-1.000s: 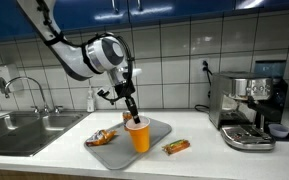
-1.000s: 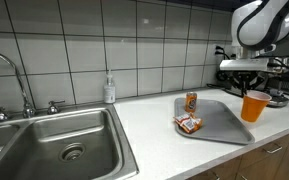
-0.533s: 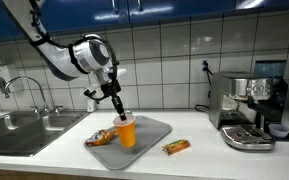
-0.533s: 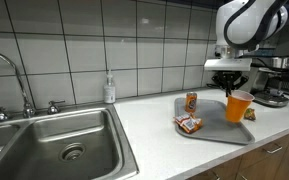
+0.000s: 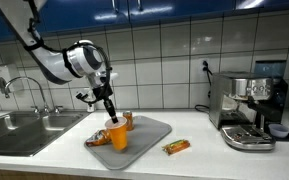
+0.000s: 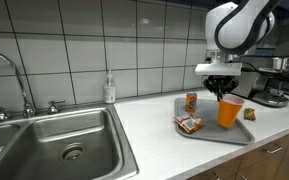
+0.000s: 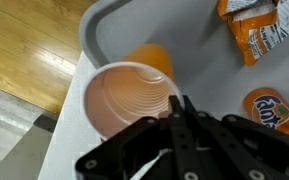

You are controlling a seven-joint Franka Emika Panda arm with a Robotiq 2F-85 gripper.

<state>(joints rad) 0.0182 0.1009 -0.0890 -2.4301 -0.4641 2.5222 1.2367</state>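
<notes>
My gripper lowers with the orange plastic cup onto the open grey tray next and releases the cup's rim, since that clear spot lies just below my gripper.
My gripper [image 5: 109, 115] is shut on the rim of an orange plastic cup [image 5: 116, 135] and holds it upright just above a grey tray [image 5: 149, 136]. The cup also shows in an exterior view [image 6: 229, 111] below the gripper [image 6: 224, 92], and in the wrist view [image 7: 129, 95] with the fingers [image 7: 179, 108] pinching its rim. An orange soda can [image 6: 191, 100] stands on the tray [image 6: 224, 128] beside an orange snack bag [image 6: 189, 124]. Can [image 7: 274, 108] and bag [image 7: 259, 30] show in the wrist view.
An orange snack bar [image 5: 176, 147] lies on the counter beside the tray. An espresso machine [image 5: 248, 108] stands at one end, a steel sink [image 6: 54, 140] with faucet [image 6: 19, 80] and a soap bottle [image 6: 109, 90] at the other. Tiled wall behind.
The gripper has carried the cup across the tray toward the sink side, nearer the can and snack bag. The other things have not moved.
</notes>
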